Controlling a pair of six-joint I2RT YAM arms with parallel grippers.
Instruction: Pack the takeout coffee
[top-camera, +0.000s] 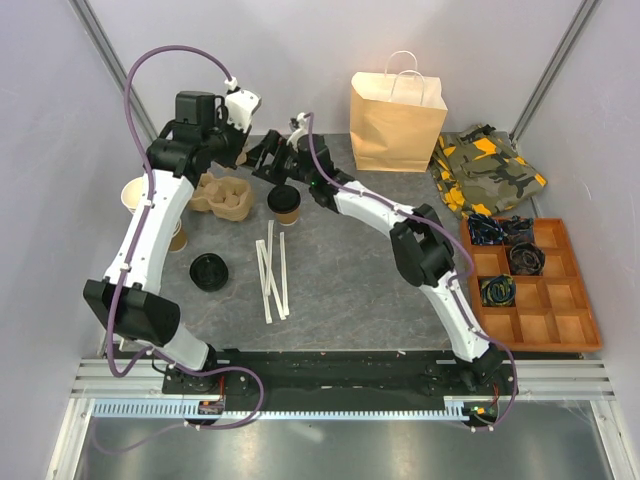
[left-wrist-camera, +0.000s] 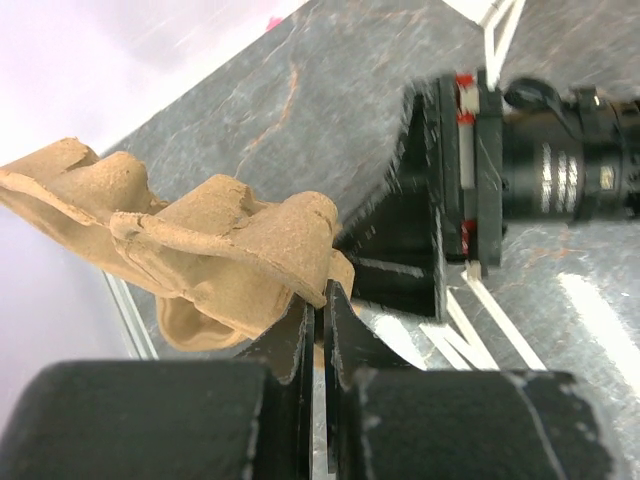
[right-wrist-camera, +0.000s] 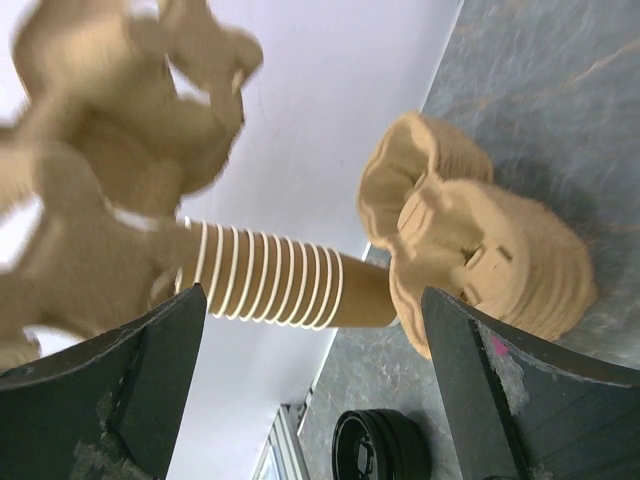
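Note:
The left gripper swings to the clear tabletop beside the sticks next, below it and to its right in the top view, then lowers and releases the cup carrier.
The takeout coffee (top-camera: 285, 203), a small brown paper cup with a black lid, stands upright on the grey table right of the stack of pulp cup carriers (top-camera: 222, 195). My right gripper (top-camera: 264, 160) hovers open just behind the coffee and holds nothing; in the right wrist view its gripper (right-wrist-camera: 312, 292) faces the carrier stack (right-wrist-camera: 480, 240), and the coffee is out of view. My left gripper (left-wrist-camera: 322, 295) is shut on the edge of one cup carrier (left-wrist-camera: 200, 245), lifted off the table behind the stack. The paper bag (top-camera: 397, 122) stands open at the back.
A tall stack of brown cups (right-wrist-camera: 270, 275) stands at the left, partly behind my left arm. A stack of black lids (top-camera: 209, 271) and some white sticks (top-camera: 272, 270) lie in front. Camouflage cloth (top-camera: 487, 172) and a wooden divided tray (top-camera: 535, 285) are on the right.

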